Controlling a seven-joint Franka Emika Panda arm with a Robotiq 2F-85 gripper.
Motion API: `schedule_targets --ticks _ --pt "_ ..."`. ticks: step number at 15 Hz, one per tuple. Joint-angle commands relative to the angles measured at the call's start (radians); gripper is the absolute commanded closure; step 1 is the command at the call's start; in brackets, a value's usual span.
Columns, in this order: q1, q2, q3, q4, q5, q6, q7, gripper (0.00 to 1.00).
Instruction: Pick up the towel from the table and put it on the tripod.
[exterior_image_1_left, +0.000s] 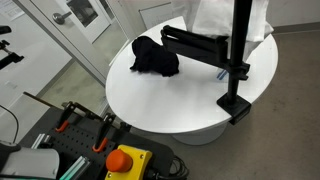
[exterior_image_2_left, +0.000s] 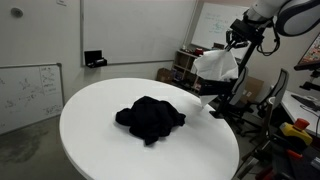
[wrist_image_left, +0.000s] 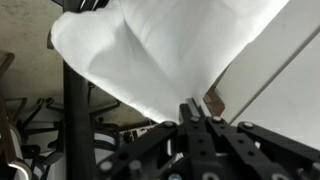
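The towel (exterior_image_1_left: 228, 18) hangs on the far side of the black arm (exterior_image_1_left: 195, 45). Next I will draw my gripper back, pull the towel over the arm and release the towel's top fold.
A white towel (exterior_image_2_left: 218, 68) hangs over a black arm above the round white table (exterior_image_2_left: 100, 120). My gripper (exterior_image_2_left: 240, 42) holds it by its top edge. In the wrist view the fingers (wrist_image_left: 195, 112) are pinched together on the towel (wrist_image_left: 150, 50), which spreads out in front of them. In an exterior view the towel (exterior_image_1_left: 228, 18) hangs behind a black upright stand (exterior_image_1_left: 240, 50) clamped to the table rim; my gripper is out of frame there. A black pole (wrist_image_left: 74, 110) shows beside the towel in the wrist view.
A crumpled black cloth (exterior_image_2_left: 150, 118) lies in the middle of the table, also seen in an exterior view (exterior_image_1_left: 155, 56). A black arm (exterior_image_1_left: 195, 42) juts from the stand over the table. Chairs and equipment (exterior_image_2_left: 290, 120) crowd the floor beyond the table.
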Motion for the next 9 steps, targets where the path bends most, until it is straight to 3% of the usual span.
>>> schedule_targets --ticks 1,9 --pt "-0.012 -0.170 -0.011 -0.112 -0.051 0.025 -0.013 1.00" --pt "-0.007 -0.399 -0.011 -0.285 -0.092 0.020 -0.079 1.00"
